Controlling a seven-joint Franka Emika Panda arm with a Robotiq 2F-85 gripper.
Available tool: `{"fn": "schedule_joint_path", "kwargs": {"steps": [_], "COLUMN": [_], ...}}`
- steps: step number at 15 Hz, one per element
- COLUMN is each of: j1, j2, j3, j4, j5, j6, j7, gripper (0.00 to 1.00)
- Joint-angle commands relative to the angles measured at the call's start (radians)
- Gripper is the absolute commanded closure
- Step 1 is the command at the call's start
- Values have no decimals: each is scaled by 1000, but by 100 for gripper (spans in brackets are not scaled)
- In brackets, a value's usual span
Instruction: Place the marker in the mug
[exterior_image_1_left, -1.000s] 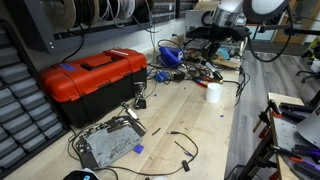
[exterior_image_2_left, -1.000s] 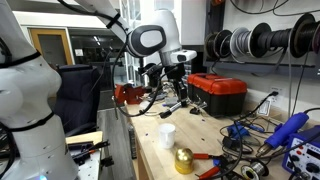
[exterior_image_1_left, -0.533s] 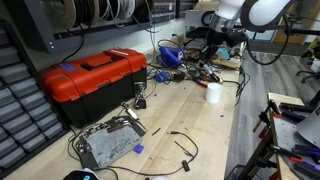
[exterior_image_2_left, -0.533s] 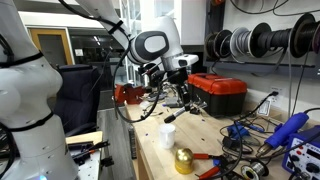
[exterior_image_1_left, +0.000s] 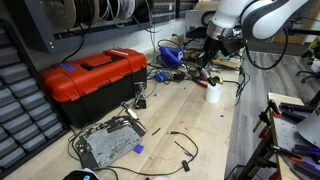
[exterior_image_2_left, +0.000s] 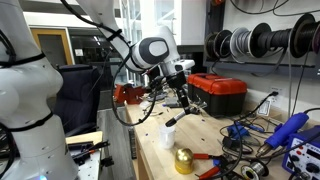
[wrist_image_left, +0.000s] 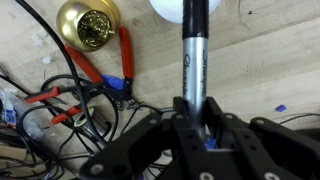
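The marker in my gripper is already over the opening of the mug (exterior_image_1_left: 213, 92) below it, so I should next lower the marker's dark end inside and let go.
In the wrist view my gripper (wrist_image_left: 193, 118) is shut on the marker (wrist_image_left: 194, 55), a grey-barrelled pen with a dark cap. Its cap end points at the white mug (wrist_image_left: 185, 9) at the top edge. In an exterior view the gripper (exterior_image_1_left: 207, 62) hangs just above the mug (exterior_image_1_left: 213, 92) on the wooden bench. In an exterior view the gripper (exterior_image_2_left: 181, 97) holds the marker (exterior_image_2_left: 177, 115) slanting down toward the mug (exterior_image_2_left: 168, 135). The marker tip is at or just over the mug's rim.
A red toolbox (exterior_image_1_left: 90, 80) (exterior_image_2_left: 220, 93) stands on the bench. A brass soldering tip cleaner (wrist_image_left: 86, 24) (exterior_image_2_left: 184, 160), red-handled pliers (wrist_image_left: 125, 60) and tangled cables (wrist_image_left: 70, 100) lie near the mug. A metal box (exterior_image_1_left: 108, 143) and loose cables (exterior_image_1_left: 180, 148) lie at the near end.
The gripper has moved down and toward the mug with the marker in it. The marker tip now reaches the mug's rim.
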Motion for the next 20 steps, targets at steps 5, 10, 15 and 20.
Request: {"fn": "schedule_joint_path", "kwargs": {"steps": [5,10,15,20], "j1": [-21,-2,-2,-2], "j2": [24,43,43,43], "j3": [43,44,46,46], "j4": [-49,-44,-45,-45], "j5": [-298,-314,-315,-315], "j6": [34,0,0,0], "j7": [393,418,423,423], "gripper": [96,62,58,58]}}
